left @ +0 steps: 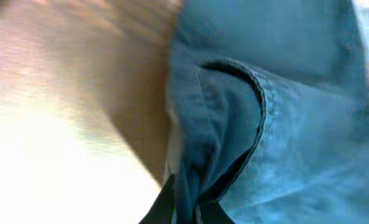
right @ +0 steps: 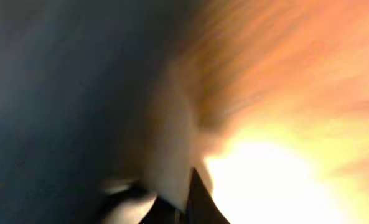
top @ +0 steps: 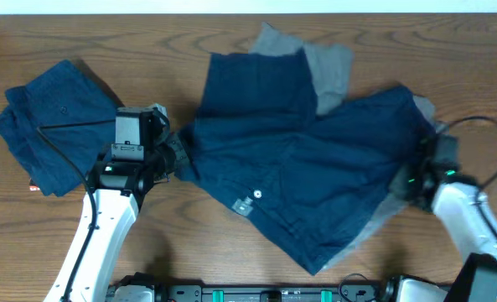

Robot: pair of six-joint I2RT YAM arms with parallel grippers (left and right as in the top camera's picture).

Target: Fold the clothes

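My right gripper needs to pull the grey fabric it holds away from the blue shorts next, toward the right in the overhead view, and let it go.
A pair of dark blue shorts lies spread out and crumpled in the middle of the wooden table, with a button and waistband near the front. A grey garment lies under it, showing at the back. My left gripper is shut on the left edge of the blue shorts; the left wrist view shows bunched blue fabric pinched between the fingers. My right gripper is at the right edge of the shorts, shut on fabric; the right wrist view is blurred, with dark cloth on the left.
A folded dark blue garment lies at the left of the table. Bare wood shows in front of the shorts and along the back edge.
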